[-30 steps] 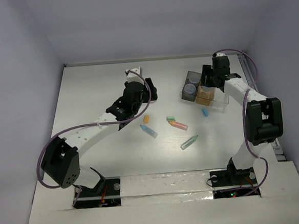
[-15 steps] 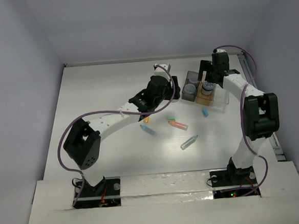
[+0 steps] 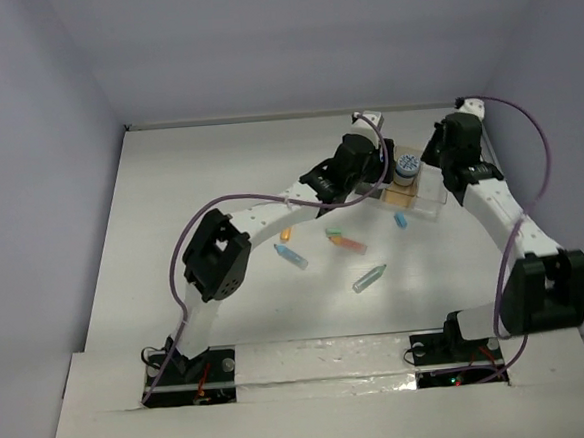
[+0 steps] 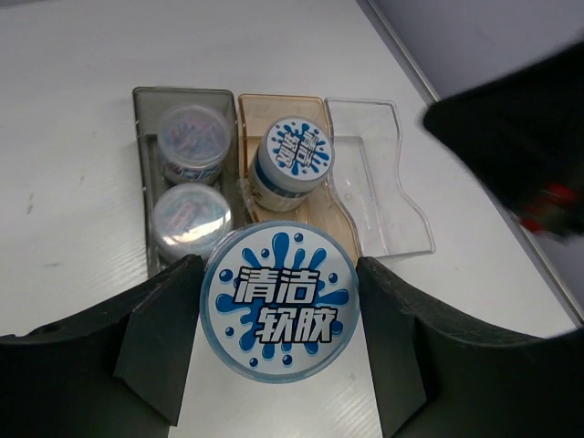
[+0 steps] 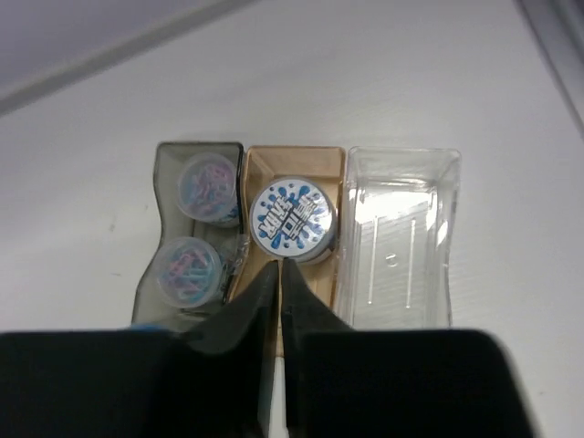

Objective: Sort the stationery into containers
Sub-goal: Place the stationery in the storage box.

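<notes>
The robot's left gripper should lower the jar into the tan tray (image 4: 251, 119) at its near end (image 4: 325, 217), which is free, because the tray has a matching blue-white jar in it.
My left gripper (image 4: 278, 315) is shut on a round jar with a blue-and-white top (image 4: 278, 299), held just short of the near ends of the dark grey tray (image 4: 141, 182) and the tan tray (image 4: 251, 119). Two clear-topped jars (image 5: 208, 187) (image 5: 187, 269) sit in the dark grey tray (image 5: 164, 210). One blue-white jar (image 5: 292, 219) (image 3: 405, 168) stands in the tan tray (image 5: 324, 283). Nothing lies in the clear tray (image 5: 401, 237). My right gripper (image 5: 279, 266) is shut and empty, its tips just short of that jar.
Pastel sticks lie loose on the white table: orange (image 3: 286, 233), light blue (image 3: 292, 256), a green and salmon pair (image 3: 346, 240), mint (image 3: 369, 278) and a small blue one (image 3: 400, 219) beside the trays. White walls close in the table.
My left arm has swung right, carrying its jar up to the trays. My right gripper let go of the jar in the tan tray, drew back to the right and shut.
</notes>
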You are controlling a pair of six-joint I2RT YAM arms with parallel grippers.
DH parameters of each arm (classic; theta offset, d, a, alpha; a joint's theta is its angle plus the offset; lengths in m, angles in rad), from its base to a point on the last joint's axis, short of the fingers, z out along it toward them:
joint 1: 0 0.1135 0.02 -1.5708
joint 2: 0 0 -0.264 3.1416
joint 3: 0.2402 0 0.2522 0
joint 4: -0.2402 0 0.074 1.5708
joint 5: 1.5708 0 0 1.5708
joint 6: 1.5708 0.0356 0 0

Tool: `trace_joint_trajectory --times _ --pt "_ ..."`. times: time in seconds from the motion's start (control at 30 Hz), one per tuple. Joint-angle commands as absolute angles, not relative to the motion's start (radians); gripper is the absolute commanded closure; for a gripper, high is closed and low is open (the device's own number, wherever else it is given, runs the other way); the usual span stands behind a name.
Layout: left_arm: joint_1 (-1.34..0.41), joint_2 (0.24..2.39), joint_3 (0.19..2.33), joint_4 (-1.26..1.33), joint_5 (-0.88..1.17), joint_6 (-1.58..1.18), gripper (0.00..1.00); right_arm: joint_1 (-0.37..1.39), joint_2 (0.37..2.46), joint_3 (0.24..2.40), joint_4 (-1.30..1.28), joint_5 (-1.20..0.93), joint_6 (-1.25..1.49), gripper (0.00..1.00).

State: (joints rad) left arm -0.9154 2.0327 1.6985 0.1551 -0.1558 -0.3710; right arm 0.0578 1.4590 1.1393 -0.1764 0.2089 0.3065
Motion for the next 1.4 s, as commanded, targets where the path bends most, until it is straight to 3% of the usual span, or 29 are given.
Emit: trace_joint_trajectory --times 0.0,0.33,0.67,0.8,0.87,0.9,0.93,1.03,1.2,1.37 --pt "-0.919 2.074 1.839 0.19 -0.13 -0.354 0.88 0.046 1.283 1.021 -0.058 0.296 0.402 1.0" --pt "-0.928 2.304 2.124 0.153 -0.069 -0.376 0.88 0.046 0.974 0.896 -0.089 0.253 0.423 0.98" --pt "-0.937 2.416 2.204 0.149 -0.081 -0.377 0.87 0.046 0.923 0.865 -0.087 0.16 0.423 0.91" --pt "-0.937 2.451 2.238 0.124 -0.081 -0.376 0.84 0.046 0.933 0.857 -0.09 0.135 0.419 0.81" --pt "-0.937 2.46 2.244 0.103 -0.1 -0.376 0.68 0.046 0.936 0.862 -0.098 0.121 0.402 0.71" --pt "-0.937 2.461 2.241 0.1 -0.103 -0.374 0.62 0.046 0.937 0.864 -0.104 0.112 0.393 0.61" --pt "-0.937 2.459 2.241 0.097 -0.103 -0.373 0.51 0.046 0.937 0.865 -0.11 0.097 0.391 0.57" --pt "-0.937 2.441 2.229 0.103 -0.103 -0.367 0.34 0.046 0.925 0.867 -0.118 0.08 0.382 0.47" --pt "-0.937 2.359 2.172 0.136 -0.101 -0.35 0.26 0.046 0.907 0.873 -0.14 0.045 0.368 0.43" --pt "-0.937 2.188 2.016 0.264 -0.095 -0.302 0.11 0.046 0.882 0.877 -0.156 -0.041 0.354 0.43"
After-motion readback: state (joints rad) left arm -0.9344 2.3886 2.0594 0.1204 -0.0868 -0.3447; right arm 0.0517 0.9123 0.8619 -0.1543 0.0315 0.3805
